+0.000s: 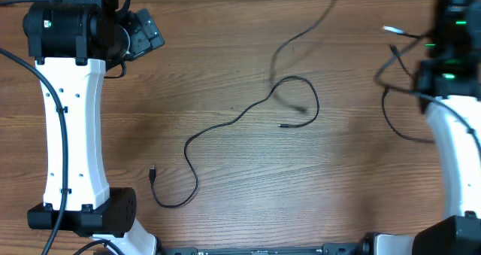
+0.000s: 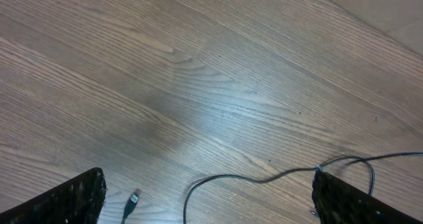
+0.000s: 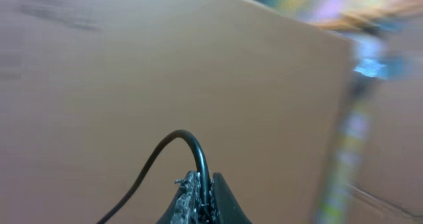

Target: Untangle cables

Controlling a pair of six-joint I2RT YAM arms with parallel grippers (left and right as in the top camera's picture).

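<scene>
Next, my right gripper swings to its right in the overhead view, lowers and releases clear of the middle cable, since the other cables lie below it there.
One thin black cable snakes across the wooden table, from a plug at the front left to a loop in the middle. A second cable rises from that loop and leaves the top edge of the overhead view. My left gripper hangs open above the table, with the plug and a stretch of cable lying below, between its fingers. My right gripper is shut on a black cable, lifted high, with only a blurred wall behind it.
The left arm reaches along the table's left side. The right arm stands at the right edge, with its own thicker black wires hanging beside it. A cardboard-coloured surface borders the table's far edge.
</scene>
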